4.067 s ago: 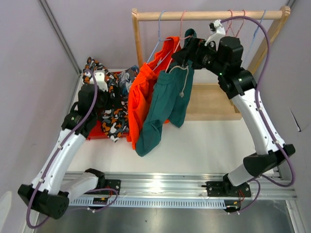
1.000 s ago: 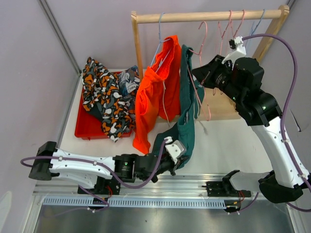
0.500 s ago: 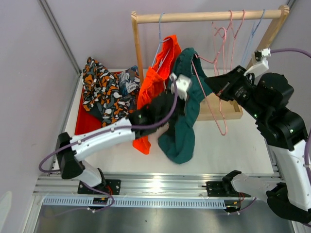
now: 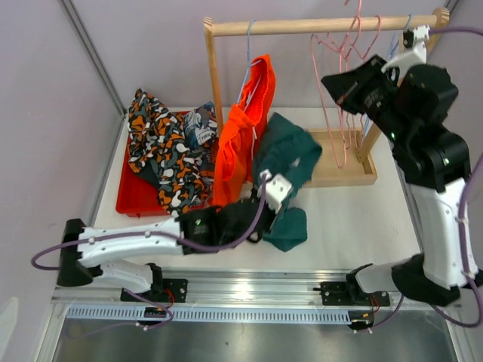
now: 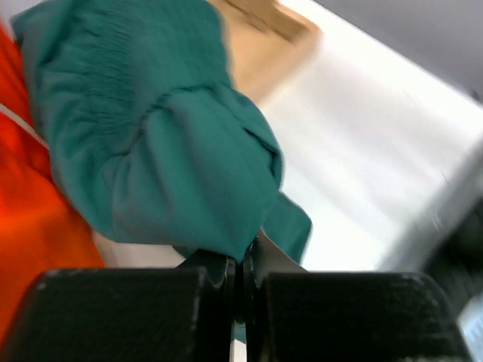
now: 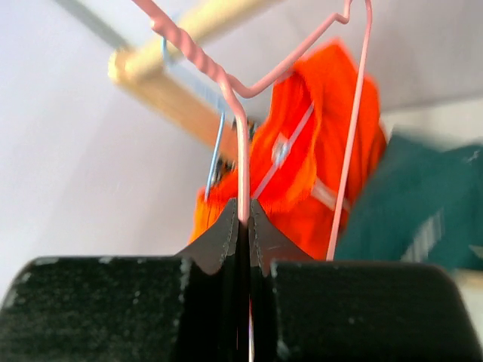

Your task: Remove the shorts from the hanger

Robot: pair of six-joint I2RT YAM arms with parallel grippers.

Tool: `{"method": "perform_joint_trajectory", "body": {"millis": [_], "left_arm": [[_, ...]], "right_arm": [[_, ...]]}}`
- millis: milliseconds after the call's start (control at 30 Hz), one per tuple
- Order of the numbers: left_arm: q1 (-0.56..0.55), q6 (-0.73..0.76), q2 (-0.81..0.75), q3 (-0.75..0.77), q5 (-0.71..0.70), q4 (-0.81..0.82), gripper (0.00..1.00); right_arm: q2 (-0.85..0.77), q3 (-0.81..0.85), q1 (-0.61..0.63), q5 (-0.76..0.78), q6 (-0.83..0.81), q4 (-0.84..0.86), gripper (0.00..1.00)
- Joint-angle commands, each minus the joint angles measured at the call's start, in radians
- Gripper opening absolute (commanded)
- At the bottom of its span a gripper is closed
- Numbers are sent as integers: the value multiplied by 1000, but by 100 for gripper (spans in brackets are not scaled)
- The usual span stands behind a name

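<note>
The pink hanger should next settle down onto the wooden bar [image 4: 355, 25], then my right gripper releases its wire.
The dark teal shorts [image 4: 288, 154] [image 5: 166, 151] droop in a bunch over the table in front of the rack, apart from the pink hanger [image 4: 314, 68]. My left gripper [image 4: 264, 217] [image 5: 243, 268] is shut on their lower edge. My right gripper [image 4: 336, 84] [image 6: 243, 215] is shut on the pink hanger's [image 6: 241, 143] wire, held high near the wooden rail [image 4: 324, 25]; no cloth hangs on it. Bright orange shorts [image 4: 243, 132] [image 6: 302, 166] hang from a blue hanger [image 6: 215, 154] on the rail's left end.
A red bin [image 4: 130, 202] at the left holds printed shorts [image 4: 162, 154]. The rack's wooden base [image 4: 336, 175] and left post [image 4: 214, 72] stand behind the teal shorts. More wire hangers [image 4: 355, 113] dangle at the rail's right end.
My left gripper has moved across to the right, dragging the teal shorts down and off the pink hanger. My right gripper has lifted the bare hanger up toward the rail.
</note>
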Motion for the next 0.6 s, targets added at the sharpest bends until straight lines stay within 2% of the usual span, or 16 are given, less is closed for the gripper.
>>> {"method": "perform_joint_trajectory", "body": {"millis": [0, 67, 100, 133, 167, 200, 233, 267, 300, 367, 400, 500, 567], "left_arm": [[-168, -56, -151, -23, -189, -42, 0], [-247, -75, -185, 25, -331, -182, 0], [-331, -85, -187, 50, -394, -245, 0], [-371, -96, -181, 105, -519, -310, 0], [-409, -110, -170, 178, -575, -382, 0], [-468, -169, -155, 222, -627, -563, 0], [-489, -211, -135, 365, -673, -670, 0], [-508, -258, -86, 419, -730, -780, 0], [-526, -356, -58, 476, -749, -1005, 0], [-531, -462, 27, 701, -775, -1211, 0], [-536, -410, 35, 731, -773, -1259, 0], [-540, -328, 34, 817, -821, -1258, 0], [-539, -265, 10, 817, -870, -1225, 0]], "right_arm": [[137, 164, -77, -78, -43, 12, 0], [171, 167, -124, -112, -30, 44, 0], [189, 141, -138, -145, -17, 63, 0], [194, 121, -148, -156, -10, 81, 0], [199, 101, -157, -165, -4, 116, 0], [202, 59, -169, -174, 8, 133, 0], [208, 40, -172, -188, 8, 147, 0], [210, 25, -172, -192, 10, 158, 0], [211, -7, -172, -197, 13, 163, 0], [191, -51, -174, -209, 13, 181, 0], [178, -80, -175, -211, 14, 189, 0], [107, -205, -184, -214, 11, 213, 0], [49, -251, -192, -220, 8, 207, 0]]}}
